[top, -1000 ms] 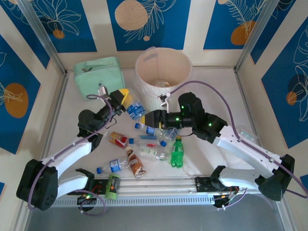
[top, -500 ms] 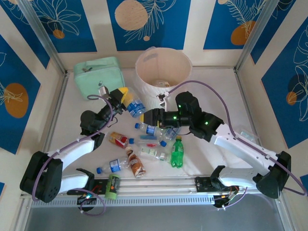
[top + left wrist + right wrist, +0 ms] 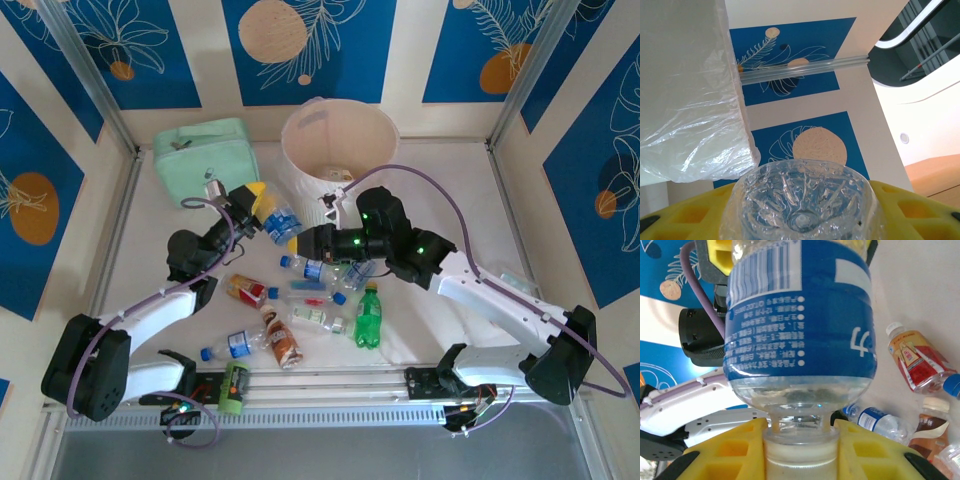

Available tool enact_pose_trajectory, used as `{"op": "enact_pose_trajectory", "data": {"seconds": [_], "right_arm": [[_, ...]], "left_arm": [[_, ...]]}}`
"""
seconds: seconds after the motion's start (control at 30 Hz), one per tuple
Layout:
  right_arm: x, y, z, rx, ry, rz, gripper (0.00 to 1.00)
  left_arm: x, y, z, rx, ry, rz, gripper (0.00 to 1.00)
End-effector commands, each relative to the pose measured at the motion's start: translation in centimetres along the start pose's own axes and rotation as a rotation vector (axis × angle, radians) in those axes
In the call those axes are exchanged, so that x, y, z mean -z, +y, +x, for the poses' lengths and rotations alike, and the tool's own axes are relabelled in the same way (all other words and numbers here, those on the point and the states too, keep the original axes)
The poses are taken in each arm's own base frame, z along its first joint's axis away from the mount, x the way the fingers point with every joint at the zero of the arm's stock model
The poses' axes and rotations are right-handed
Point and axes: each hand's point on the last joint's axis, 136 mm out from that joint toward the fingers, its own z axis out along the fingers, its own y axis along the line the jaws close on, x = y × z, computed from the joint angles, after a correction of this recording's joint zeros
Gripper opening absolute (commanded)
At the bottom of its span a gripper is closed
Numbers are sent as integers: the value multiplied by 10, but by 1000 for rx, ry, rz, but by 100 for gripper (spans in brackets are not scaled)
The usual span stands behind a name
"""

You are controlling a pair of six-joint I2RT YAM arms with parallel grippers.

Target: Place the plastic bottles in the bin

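Observation:
The clear bottle still hangs outside the bin's rim, so I should move my right gripper up and outward over the bin's opening (image 3: 339, 142) to let go of the bottle.
A clear bottle with a blue label (image 3: 283, 225) hangs in the air between both grippers, just left of the bin (image 3: 310, 180). My left gripper (image 3: 260, 203) is shut on its base end (image 3: 802, 200). My right gripper (image 3: 303, 243) is shut on its white cap, with the label (image 3: 800, 315) rising above the yellow fingers (image 3: 720, 450). Past the bottle's far end the left gripper's yellow finger (image 3: 720, 255) shows. Several more bottles lie on the table below: a green one (image 3: 368, 317), a brown one (image 3: 284, 340), a red-labelled one (image 3: 250, 290) and a blue-labelled one (image 3: 232, 345).
A mint-green zip pouch (image 3: 205, 155) lies at the back left beside the bin. The bin's crinkled liner (image 3: 685, 100) hangs close on the left in the left wrist view. Walls enclose the table on three sides, and a rail (image 3: 330, 385) runs along the near edge.
My right gripper has reached in to the left and shut on the bottle's cap. The left gripper has kept its hold on the bottle and hardly moved.

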Motion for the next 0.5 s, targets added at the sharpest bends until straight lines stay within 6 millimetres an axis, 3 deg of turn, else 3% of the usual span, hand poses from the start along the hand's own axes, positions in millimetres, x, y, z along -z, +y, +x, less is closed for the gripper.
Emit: {"op": "enact_pose_trajectory", "data": {"seconds": [0.0,0.17,0.3,0.47], "right_arm": [[5,15,-5,31,-7,-25,23],[13,14,-9,48,-26,23,16],[27,19,-17,81,-59,82,16],[51,28,-34,135,-107,179,16]], "left_arm": [[2,-10,1,-43,10,20,63],[4,-11,5,-99,27,-35,99],[10,-15,10,-213,56,-137,100],[42,-7,2,-411,15,-437,100]]}}
